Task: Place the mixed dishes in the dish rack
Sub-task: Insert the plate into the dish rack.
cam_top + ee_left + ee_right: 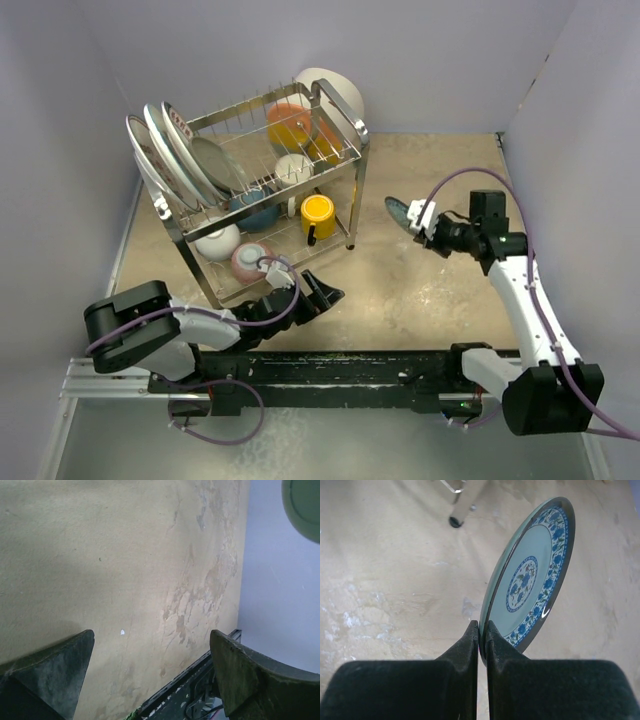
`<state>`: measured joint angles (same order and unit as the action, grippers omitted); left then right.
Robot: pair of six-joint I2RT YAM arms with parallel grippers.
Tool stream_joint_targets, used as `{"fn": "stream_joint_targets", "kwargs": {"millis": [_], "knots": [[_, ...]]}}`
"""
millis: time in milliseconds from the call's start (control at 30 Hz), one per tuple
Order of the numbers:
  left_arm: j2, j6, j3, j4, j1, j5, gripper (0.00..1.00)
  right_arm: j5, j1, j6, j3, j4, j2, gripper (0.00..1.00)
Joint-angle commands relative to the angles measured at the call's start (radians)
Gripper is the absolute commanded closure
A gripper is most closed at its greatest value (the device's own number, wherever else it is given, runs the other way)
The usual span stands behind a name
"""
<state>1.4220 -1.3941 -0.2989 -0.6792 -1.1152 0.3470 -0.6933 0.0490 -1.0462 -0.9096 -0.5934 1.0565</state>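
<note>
The right gripper lifts to the left in the top view next and releases the teal plate in the gap on the rack's upper shelf, since wires beside the standing plates are bare.
The dish rack (357,190) stands at the back left. Several plates (170,150) stand on edge in its upper tier. A yellow cup (318,212), a dark blue bowl (256,214) and a white bowl (217,241) sit lower down. My right gripper (419,216) is right of the rack, shut on the rim of a teal plate (532,577) with blue flowers, held on edge above the table. My left gripper (325,293) hangs open and empty near the rack's front right leg, its fingers (245,670) wide apart over bare table.
Orange dishes (292,125) show through the wires of the upper tier's empty right end and a pinkish bowl (250,260) sits in the lower front. A large white plate (338,92) leans behind the rack. A rack leg (463,506) shows ahead of the right gripper. Walls close in on both sides.
</note>
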Motion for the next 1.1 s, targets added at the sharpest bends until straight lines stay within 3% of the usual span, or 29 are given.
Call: {"fn": "stream_joint_targets", "kwargs": {"millis": [0, 267, 600, 767, 900, 1067], "knots": [[0.015, 0.125, -0.024, -0.134, -0.001, -0.028, 0.01, 0.023, -0.047, 0.269, -0.117, 0.078, 0.005, 1.0], [-0.004, 0.205, -0.071, -0.043, -0.001, -0.051, 0.01, 0.111, -0.07, 0.514, -0.307, 0.135, -0.031, 1.0], [0.007, 0.244, -0.107, -0.013, -0.001, -0.086, 0.01, 0.051, -0.069, 0.801, -0.668, 0.165, 0.065, 1.0], [0.009, 0.253, -0.115, -0.014, -0.001, -0.09, 0.01, -0.085, -0.057, 0.972, -0.831, 0.211, 0.143, 1.0], [0.015, 0.255, -0.122, -0.011, -0.001, -0.092, 0.01, -0.11, -0.001, 1.095, -0.922, 0.268, 0.199, 1.0], [0.02, 0.258, -0.132, -0.005, -0.001, -0.092, 0.01, -0.076, 0.163, 1.172, -1.014, 0.294, 0.278, 1.0]]}}
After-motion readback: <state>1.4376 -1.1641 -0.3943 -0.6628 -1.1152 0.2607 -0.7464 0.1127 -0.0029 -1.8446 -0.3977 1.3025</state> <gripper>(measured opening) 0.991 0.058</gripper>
